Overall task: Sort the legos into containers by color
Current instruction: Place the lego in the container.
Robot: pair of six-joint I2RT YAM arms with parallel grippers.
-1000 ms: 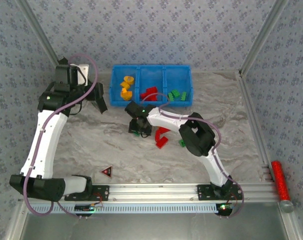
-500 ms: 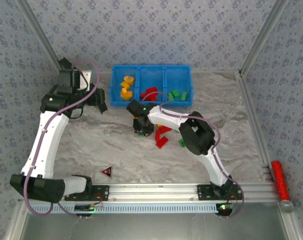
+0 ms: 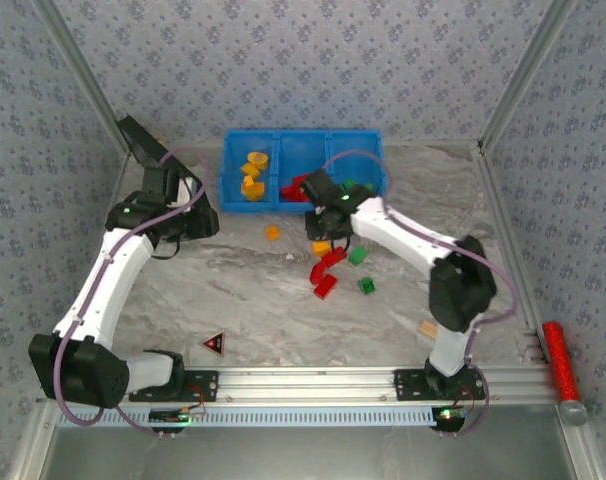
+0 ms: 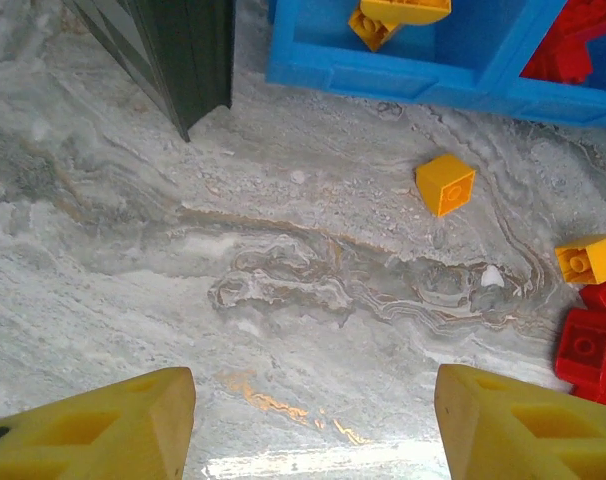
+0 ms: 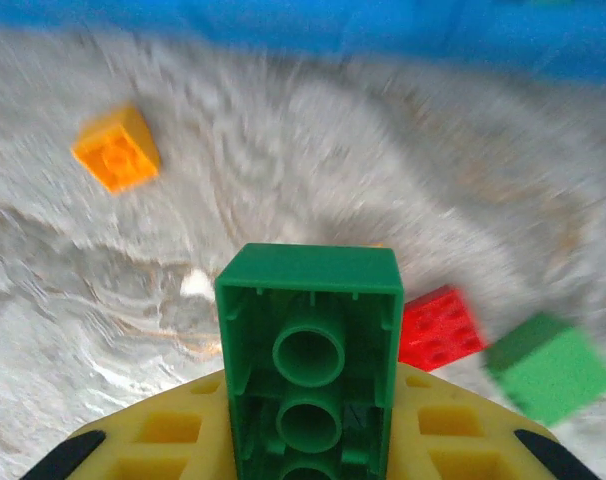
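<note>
I next carry my right gripper's brick outward, then lower and release it in the container's green lego section, its matching color.
The blue container [image 3: 303,147] stands at the back, holding orange [image 3: 253,175], red [image 3: 298,188] and green legos [image 3: 355,187] in separate compartments. Just in front of it, my right gripper [image 3: 321,222] is lifted above the table and shut on a green brick [image 5: 308,350], held end-on between its yellow fingers [image 5: 163,440]. Loose on the table are orange bricks [image 3: 272,233] [image 3: 321,247], red pieces [image 3: 328,268] and green bricks [image 3: 357,256] [image 3: 366,286]. My left gripper [image 3: 198,218] [image 4: 313,420] hangs open and empty over bare table, left of an orange brick [image 4: 445,184].
A flat black panel [image 4: 173,50] leans at the back left beside the bin [image 4: 403,70]. A red-and-black triangle marker [image 3: 213,344] lies near the front, a tan wooden block [image 3: 427,328] at the front right, and a red cylinder [image 3: 558,360] on the right rail.
My right gripper closed on a green brick, lifted and swung right and back toward the bin, uncovering loose bricks. The left arm shifted slightly right.
</note>
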